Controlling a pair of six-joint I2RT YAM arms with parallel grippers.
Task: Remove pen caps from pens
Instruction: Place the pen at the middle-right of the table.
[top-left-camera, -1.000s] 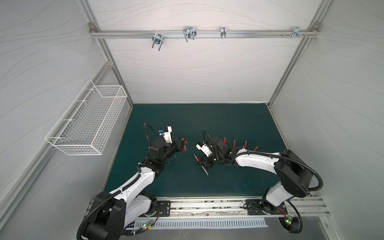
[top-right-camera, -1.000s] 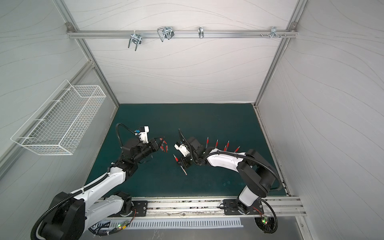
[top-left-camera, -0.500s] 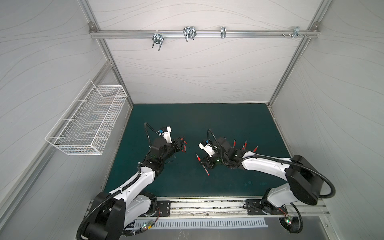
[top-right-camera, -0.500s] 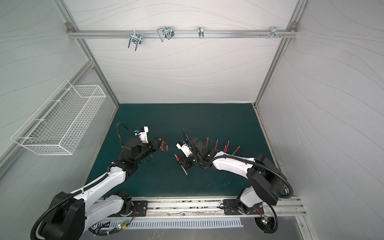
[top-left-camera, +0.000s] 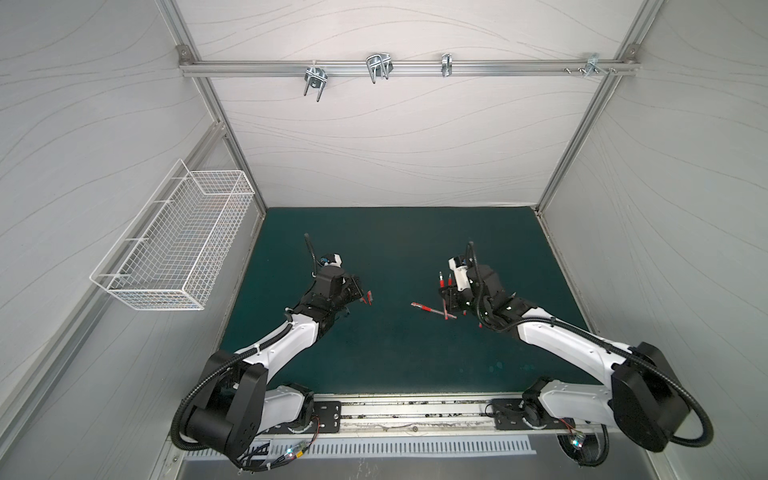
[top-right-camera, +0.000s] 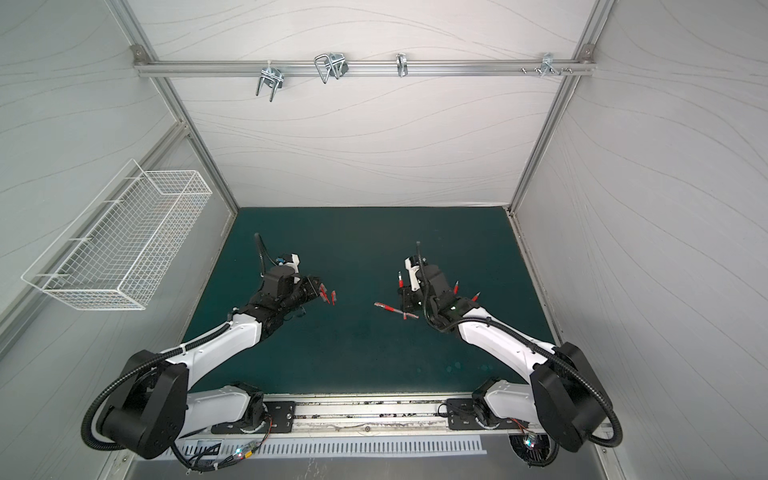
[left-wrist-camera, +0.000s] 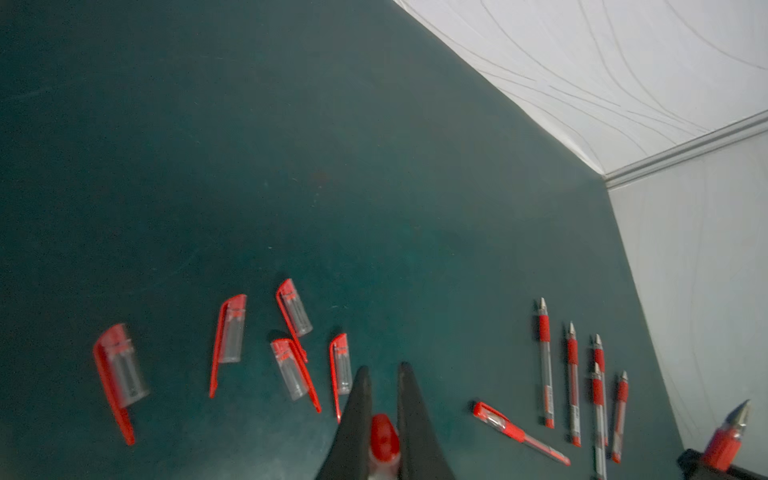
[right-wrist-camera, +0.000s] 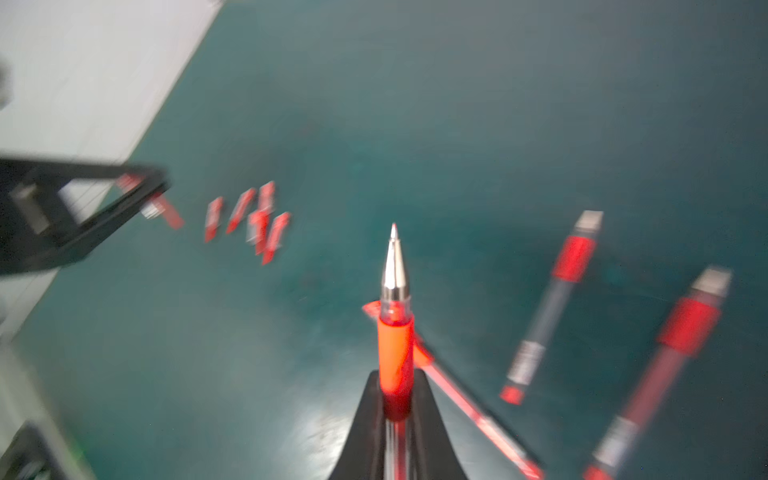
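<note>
The mat is bare between the outlying pen cap and its neighbours, so next my left gripper has to tilt its fingers down and lower into that gap.
My left gripper (left-wrist-camera: 382, 370) (top-left-camera: 358, 291) is shut on a red pen cap (left-wrist-camera: 384, 440), whose rounded end shows between the fingers. Several loose pen caps (left-wrist-camera: 228, 336) (top-left-camera: 367, 300) lie on the green mat just beside it. Well apart from it, my right gripper (right-wrist-camera: 397, 378) (top-left-camera: 446, 305) is shut on an uncapped pen (right-wrist-camera: 395, 332), its silver tip pointing out past the fingers. Under that pen lies a capped pen (left-wrist-camera: 515, 432) (top-left-camera: 430, 310) (top-right-camera: 392, 311). Uncapped pens (left-wrist-camera: 545, 361) (right-wrist-camera: 557, 299) lie in a row to its right.
The green mat (top-left-camera: 395, 357) is bounded by white walls at the back and both sides. A white wire basket (top-left-camera: 178, 245) hangs on the left wall. A metal rail (top-left-camera: 415, 415) runs along the front edge, where both arms are mounted.
My right gripper has drawn away to the right with the pen, widening the gap to the left gripper. The left gripper has stayed almost in place by the caps.
</note>
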